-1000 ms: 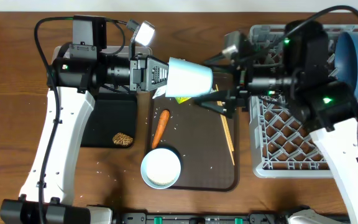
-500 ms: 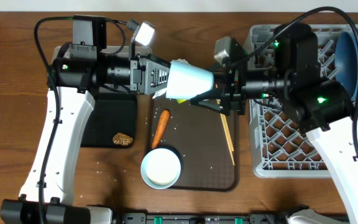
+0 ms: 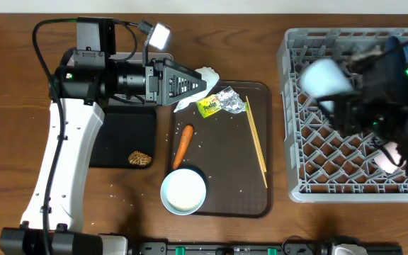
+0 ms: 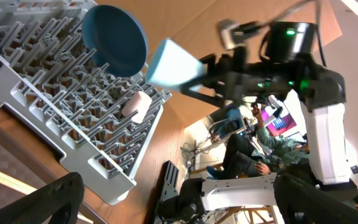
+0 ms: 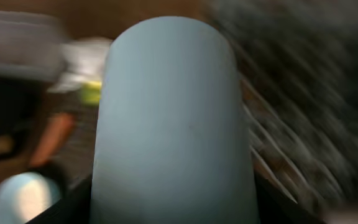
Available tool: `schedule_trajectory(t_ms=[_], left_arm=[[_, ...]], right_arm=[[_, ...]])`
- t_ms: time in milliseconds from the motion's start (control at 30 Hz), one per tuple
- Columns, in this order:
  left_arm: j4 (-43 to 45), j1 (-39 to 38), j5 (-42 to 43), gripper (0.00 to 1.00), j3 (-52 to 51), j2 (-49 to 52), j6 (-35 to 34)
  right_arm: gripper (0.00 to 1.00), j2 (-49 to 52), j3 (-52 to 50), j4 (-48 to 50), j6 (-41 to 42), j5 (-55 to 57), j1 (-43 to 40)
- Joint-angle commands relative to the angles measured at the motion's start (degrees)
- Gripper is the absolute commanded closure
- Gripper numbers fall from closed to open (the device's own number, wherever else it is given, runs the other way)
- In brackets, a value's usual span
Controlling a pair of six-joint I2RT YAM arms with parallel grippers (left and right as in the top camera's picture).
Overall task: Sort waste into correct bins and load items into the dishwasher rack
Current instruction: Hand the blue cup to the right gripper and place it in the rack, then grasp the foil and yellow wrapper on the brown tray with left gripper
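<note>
The small light blue cup should next go back and down with my right gripper, onto the rack's near wires (image 3: 347,160) beside the pink cup, where the rack is empty.
My right gripper (image 3: 336,91) is shut on the small light blue cup (image 3: 324,76), blurred with motion, above the grey dishwasher rack (image 3: 346,180). The cup (image 5: 174,118) fills the right wrist view. My left gripper (image 3: 202,83) stands open with nothing in it over the crumpled white napkin (image 3: 205,73). Its wrist view shows the dark blue dish (image 4: 114,38) and pink cup (image 4: 135,106) in the rack (image 4: 36,68). On the brown serving tray (image 3: 225,202) lie the snack wrapper (image 3: 222,104), carrot (image 3: 183,145), white bowl (image 3: 183,191) and chopsticks (image 3: 256,142). A brown food lump (image 3: 139,158) sits in the black tray (image 3: 122,131).
The pink cup (image 3: 388,157) lies at the rack's right side. The clear tub is mostly hidden under the left arm (image 3: 83,78). White rice grains are scattered over the serving tray and the wooden table (image 3: 6,142).
The left gripper opened and let go of the light blue cup. The right gripper closed on it and carried it right, from above the serving tray to over the rack.
</note>
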Motion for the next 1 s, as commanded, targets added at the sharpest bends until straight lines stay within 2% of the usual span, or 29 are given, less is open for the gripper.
schedule_trajectory(t_ms=[0, 100, 200, 500, 700, 767, 800, 833, 900, 967], left_arm=[[0.11, 0.28, 0.28, 0.02, 0.02, -0.48, 0.31], [0.11, 0.28, 0.28, 0.02, 0.02, -0.48, 0.31], [0.11, 0.28, 0.31, 0.02, 0.02, -0.48, 0.31], [0.09, 0.28, 0.31, 0.02, 0.02, -0.48, 0.31], [0.11, 0.28, 0.31, 0.02, 0.02, -0.48, 0.31], [0.09, 0.28, 0.31, 0.02, 0.02, -0.48, 0.31], [0.09, 0.28, 0.31, 0.02, 0.02, -0.48, 0.31], [0.07, 0.28, 0.31, 0.02, 0.02, -0.48, 0.28], [0.09, 0.28, 0.31, 0.02, 0.0, -0.48, 0.31], [0.09, 0.28, 0.31, 0.02, 0.02, -0.48, 0.31]], right_arm=[[0.5, 1.95, 0.17, -4.07, 7.58, 16.31, -4.76], [0.5, 4.59, -0.04, -8.5, 12.55, 21.9, -7.61], [0.5, 7.85, -0.79, -11.28, 14.62, 22.93, -9.53], [0.49, 20.31, -1.95, -17.25, 14.73, 22.69, -11.17], [0.48, 25.16, -1.97, -17.31, 14.67, 19.89, -11.17], [0.41, 25.92, -1.97, -18.03, 14.49, 19.89, -11.17], [0.33, 25.99, -1.97, -18.29, 14.49, 20.11, -11.17], [0.18, 25.99, -1.97, -18.16, 14.49, 20.15, -11.17], [0.01, 25.75, -1.75, -17.07, 14.49, 20.11, -11.17], [0.01, 25.33, -1.14, -16.41, 14.53, 19.3, -11.17]])
